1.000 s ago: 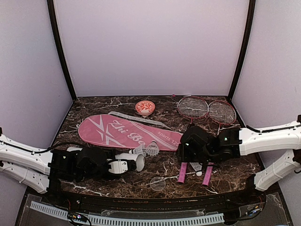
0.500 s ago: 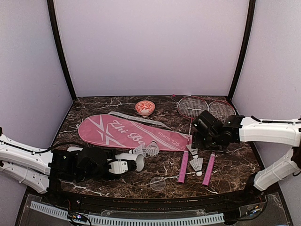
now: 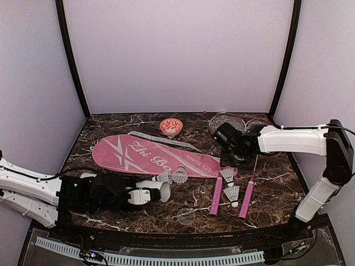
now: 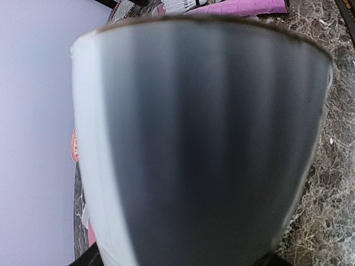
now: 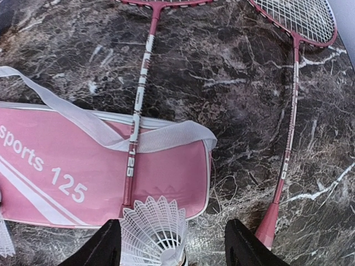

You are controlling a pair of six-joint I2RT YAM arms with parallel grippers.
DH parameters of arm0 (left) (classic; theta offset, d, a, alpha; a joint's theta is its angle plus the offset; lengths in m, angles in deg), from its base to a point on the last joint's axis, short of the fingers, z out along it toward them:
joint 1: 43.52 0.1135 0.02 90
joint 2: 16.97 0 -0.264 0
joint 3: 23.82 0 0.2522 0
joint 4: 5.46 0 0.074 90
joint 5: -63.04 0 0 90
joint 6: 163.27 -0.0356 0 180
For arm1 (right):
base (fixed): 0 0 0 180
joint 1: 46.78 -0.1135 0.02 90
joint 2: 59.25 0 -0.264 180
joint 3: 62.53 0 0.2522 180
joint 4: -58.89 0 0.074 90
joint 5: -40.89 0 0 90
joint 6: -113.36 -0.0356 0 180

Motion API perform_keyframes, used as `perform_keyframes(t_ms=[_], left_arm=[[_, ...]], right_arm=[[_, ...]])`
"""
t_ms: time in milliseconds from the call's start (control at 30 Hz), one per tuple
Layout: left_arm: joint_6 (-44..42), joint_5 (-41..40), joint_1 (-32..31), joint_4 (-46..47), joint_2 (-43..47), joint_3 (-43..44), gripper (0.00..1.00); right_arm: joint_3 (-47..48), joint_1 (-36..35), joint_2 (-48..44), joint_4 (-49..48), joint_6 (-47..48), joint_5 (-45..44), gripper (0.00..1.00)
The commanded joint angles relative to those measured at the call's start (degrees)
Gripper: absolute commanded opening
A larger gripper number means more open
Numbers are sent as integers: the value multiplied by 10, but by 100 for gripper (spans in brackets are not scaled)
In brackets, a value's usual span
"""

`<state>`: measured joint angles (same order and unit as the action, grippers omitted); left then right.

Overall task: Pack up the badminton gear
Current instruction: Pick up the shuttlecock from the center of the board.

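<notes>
The shuttlecock's skirt already shows between my open fingers, so my right gripper should go down onto the rim of the skirt of the shuttlecock (image 3: 227,173) (image 5: 156,223) by the cover's end.
My left gripper (image 3: 132,195) is shut on the long white tube (image 3: 148,193), which lies on its side at the near left and fills the left wrist view (image 4: 199,144). Two shuttlecocks (image 3: 172,176) lie by its open end. Two more shuttlecocks (image 3: 229,185) lie between the pink handles of the two red rackets (image 3: 227,125). The pink "Zhi Bo" cover (image 3: 147,155) lies flat across the middle. My right gripper (image 3: 228,159) is open and empty above the cover's right end (image 5: 166,166). One shuttlecock (image 5: 152,227) shows between its fingers (image 5: 105,246), below them. One racket shaft (image 5: 138,94) crosses the cover's strap.
A small red-and-white bowl (image 3: 171,127) stands at the back middle. A clear round lid (image 3: 186,216) lies near the front edge. Purple walls close in the back and both sides. The second racket shaft (image 5: 288,138) lies on bare marble to the right.
My right gripper has moved away from the racket handles toward the back, to above the cover's right end, uncovering a second shuttlecock between the handles. The left arm has not moved.
</notes>
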<state>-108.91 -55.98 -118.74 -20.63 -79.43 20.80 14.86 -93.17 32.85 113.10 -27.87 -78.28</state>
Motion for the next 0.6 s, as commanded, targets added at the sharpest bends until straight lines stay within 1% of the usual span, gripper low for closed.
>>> perform_keyframes(t_ms=[0,167,267,400,567], left_arm=[[-1,10,1,-3,16,17,66],[2,14,1,-6,16,20,67],[3,14,0,-9,15,21,67],[3,14,1,-9,13,22,67],[4,14,0,-10,7,23,67]], right_arm=[[11,2,17,20,-10,-7,63],[-7,2,22,15,-20,4,59],[-19,2,21,12,-25,3,55],[-29,1,18,-5,-27,15,49],[-39,1,17,-31,-30,31,37]])
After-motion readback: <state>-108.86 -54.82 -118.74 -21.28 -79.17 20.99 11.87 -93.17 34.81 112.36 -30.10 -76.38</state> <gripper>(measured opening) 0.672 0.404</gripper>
